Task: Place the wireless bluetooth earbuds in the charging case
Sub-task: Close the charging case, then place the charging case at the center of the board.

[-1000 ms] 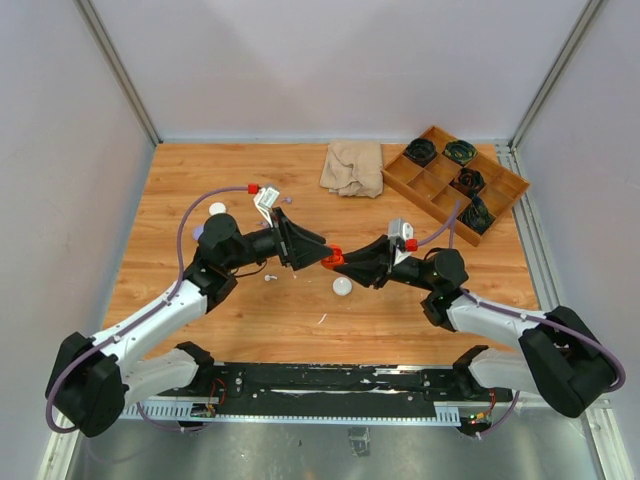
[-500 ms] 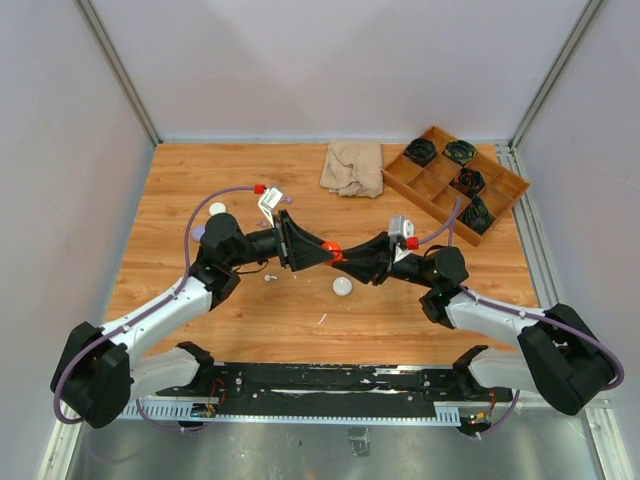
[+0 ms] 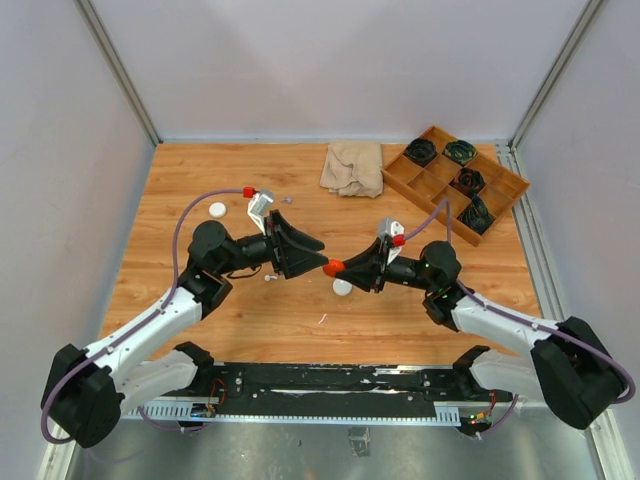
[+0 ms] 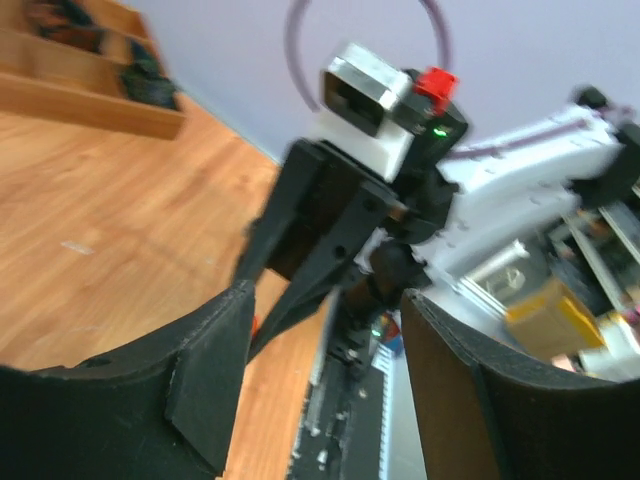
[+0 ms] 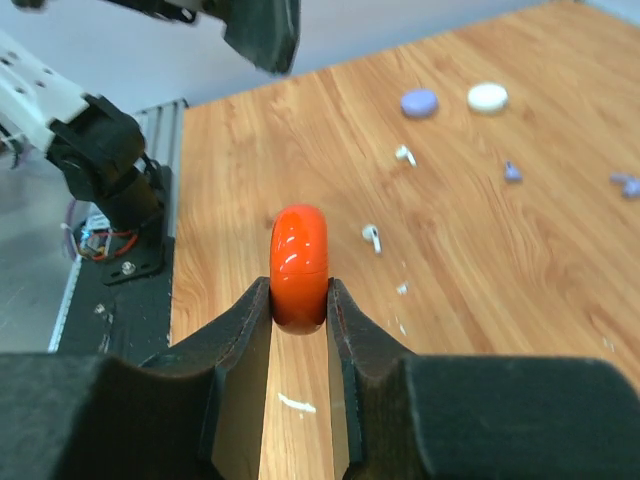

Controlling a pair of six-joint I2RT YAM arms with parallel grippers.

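Note:
Next, my right gripper will move away from the left gripper, tipping down onto the wood (image 3: pixel 358 288) beside the white round case, then release it, because the red case is still raised.
A glossy red charging case (image 5: pixel 300 265) stands on edge between the pads of my right gripper (image 5: pixel 300 300), which is shut on it above the table; the same case (image 3: pixel 333 267) sits mid-table in the top view. My left gripper (image 3: pixel 313 247) hangs just left of and behind it, open, with nothing between its fingers (image 4: pixel 215 340). Through that gap I look onto the right arm's fingers (image 4: pixel 310 230). Small white earbuds (image 5: pixel 372 237) (image 5: pixel 405 154) and pale purple earbuds (image 5: pixel 512 172) (image 5: pixel 628 184) lie loose on the wood.
A white round case (image 3: pixel 343 287) lies just below the grippers and another white case (image 3: pixel 217 209) at the left. A purple case (image 5: pixel 419 102) sits near it. A beige cloth (image 3: pixel 351 166) and a wooden compartment tray (image 3: pixel 437 190) occupy the back right.
The left gripper has drawn back from the red case, which it touched a second ago. The right gripper has carried the case slightly down.

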